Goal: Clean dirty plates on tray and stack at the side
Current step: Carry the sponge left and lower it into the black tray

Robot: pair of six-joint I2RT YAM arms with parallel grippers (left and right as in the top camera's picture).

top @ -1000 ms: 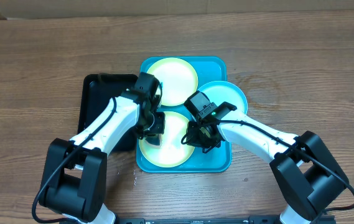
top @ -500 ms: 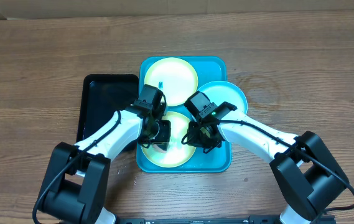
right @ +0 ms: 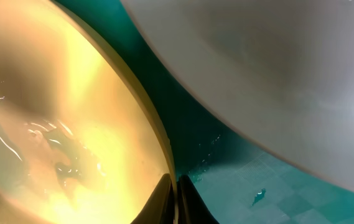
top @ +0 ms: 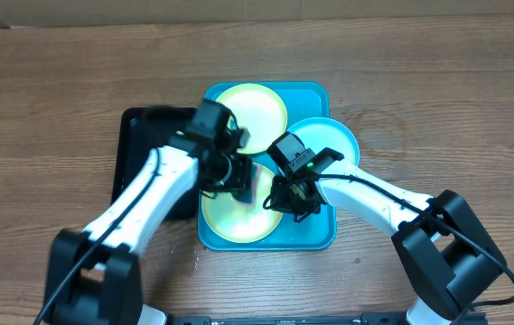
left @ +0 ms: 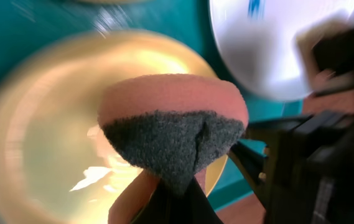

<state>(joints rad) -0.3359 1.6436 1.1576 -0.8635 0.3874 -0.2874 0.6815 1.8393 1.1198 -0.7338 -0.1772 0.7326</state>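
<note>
I will next move the sponge with my left gripper to the left in the overhead view, to the black tray's bottom, which is clear of plates. Then I will lower the sponge and release it.
The cyan tray (top: 318,233) holds a pale yellow-green plate (top: 255,113) at the far end and another (top: 234,221) at the near end. A light cyan plate (top: 329,140) overlaps the tray's right rim, and the far plate carries a blue smudge (left: 254,6). My left gripper (top: 244,182) is shut on a pink sponge with a dark scouring face (left: 173,124), held over the near plate (left: 40,143). My right gripper (top: 285,200) is shut on that plate's right rim (right: 164,155), with the rim pinched between its fingers (right: 173,196).
A smaller black tray (top: 141,149) lies against the cyan tray's left side, partly under my left arm. Bare wooden table surrounds both trays. My two arms come close together over the near plate.
My left gripper has swept the sponge across the near plate, first toward me and then right and away, and it is blurred with motion. The right arm and the plates stay put.
</note>
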